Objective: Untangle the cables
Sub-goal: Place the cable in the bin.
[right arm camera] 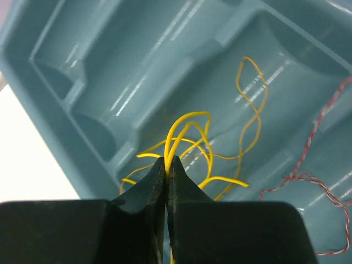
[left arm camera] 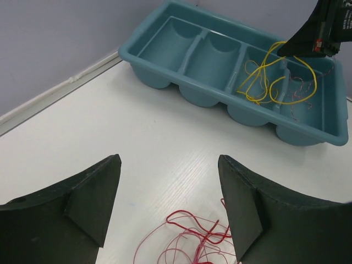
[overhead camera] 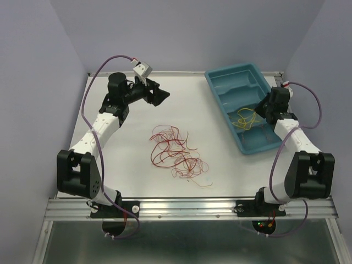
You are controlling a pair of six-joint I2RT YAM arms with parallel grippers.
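The right gripper lowers the yellow cable [right arm camera: 190, 132] into the teal tray's section below next, and releases it beside the yellow loops that the section already holds.
A loose tangle of thin red and orange cables [overhead camera: 175, 152] lies mid-table; its red loops [left arm camera: 203, 234] show at the bottom of the left wrist view. My left gripper [overhead camera: 160, 96] hovers open at the back left, behind the tangle, with nothing between its fingers [left arm camera: 247, 203]. My right gripper [right arm camera: 166, 163] is shut on a yellow cable [right arm camera: 190, 132], holding it over the teal tray [overhead camera: 220, 82]. More yellow loops [overhead camera: 243, 118] lie in the tray's near compartments, and a thin red twisted strand [right arm camera: 319, 181] lies at the tray's right.
The teal divided tray [left arm camera: 165, 66] stands at the back right of the white table. Grey walls close in the back and both sides. A metal rail [overhead camera: 187, 208] runs along the near edge, where the arm bases are mounted.
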